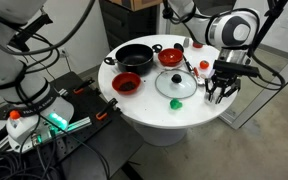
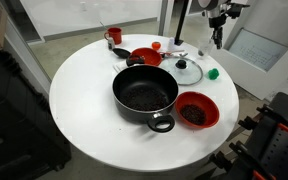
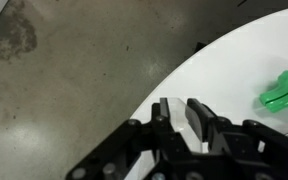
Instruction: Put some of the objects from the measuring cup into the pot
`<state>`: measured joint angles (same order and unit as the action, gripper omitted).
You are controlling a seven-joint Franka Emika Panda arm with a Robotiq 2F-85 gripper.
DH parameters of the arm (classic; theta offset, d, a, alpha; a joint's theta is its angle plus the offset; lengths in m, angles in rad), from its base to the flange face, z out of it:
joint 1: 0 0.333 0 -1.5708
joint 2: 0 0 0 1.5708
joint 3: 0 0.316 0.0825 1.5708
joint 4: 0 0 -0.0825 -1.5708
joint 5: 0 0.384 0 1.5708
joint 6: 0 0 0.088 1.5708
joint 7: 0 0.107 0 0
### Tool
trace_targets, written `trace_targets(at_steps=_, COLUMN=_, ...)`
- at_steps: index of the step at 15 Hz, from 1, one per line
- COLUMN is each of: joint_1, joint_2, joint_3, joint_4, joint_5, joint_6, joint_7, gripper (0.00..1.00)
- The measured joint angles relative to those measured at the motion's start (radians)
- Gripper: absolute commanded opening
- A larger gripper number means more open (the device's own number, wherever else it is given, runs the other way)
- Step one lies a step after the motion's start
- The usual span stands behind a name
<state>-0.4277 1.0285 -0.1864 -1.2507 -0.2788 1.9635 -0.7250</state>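
Note:
The clear measuring cup (image 3: 173,120) goes slightly lower toward the table's rim next, and my gripper releases it there, since the white table's rim (image 3: 177,88) lies just below and that part is bare.
My gripper (image 3: 180,105) is shut on a pale grey, slightly translucent slab (image 3: 173,120), which I take for part of the measuring cup; the cup's bowl shows beside the gripper in the second exterior view. In both exterior views the gripper (image 1: 221,88) (image 2: 217,40) hangs at the rim of the round white table (image 1: 154,105), beside the glass lid. The wrist view has the fingers over the table's edge, with floor on one side. The black pot (image 1: 134,55) (image 2: 144,92), with black handles, sits well away from the gripper and holds dark bits.
A glass lid with a black knob (image 1: 176,85) (image 2: 187,70) lies between gripper and pot. Two red bowls (image 2: 195,110) (image 2: 147,56) flank the pot. A small green object (image 2: 212,73) (image 3: 284,90) lies near the gripper. A red cup (image 2: 114,36) stands at the far rim.

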Motion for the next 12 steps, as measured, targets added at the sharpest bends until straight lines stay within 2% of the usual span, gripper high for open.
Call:
trace_targets(at_steps=6, joint_1=-0.014, joint_2=0.038, joint_3=0.002, joint_4=0.015, joint_5=0.005, joint_6=0.008, joint_7=-0.001, gripper=0.06)
trace_targets(at_steps=7, joint_1=-0.015, joint_2=0.038, joint_3=0.004, joint_4=0.017, joint_5=0.006, joint_6=0.008, joint_7=-0.001, gripper=0.51)
trace_targets(at_steps=9, joint_1=-0.017, joint_2=0.038, joint_3=0.006, joint_4=0.019, joint_5=0.008, joint_6=0.008, joint_7=-0.001, gripper=0.57)
trace_targets(at_steps=12, joint_1=-0.017, joint_2=0.038, joint_3=0.007, joint_4=0.020, joint_5=0.008, joint_6=0.011, joint_7=-0.001, gripper=0.80)
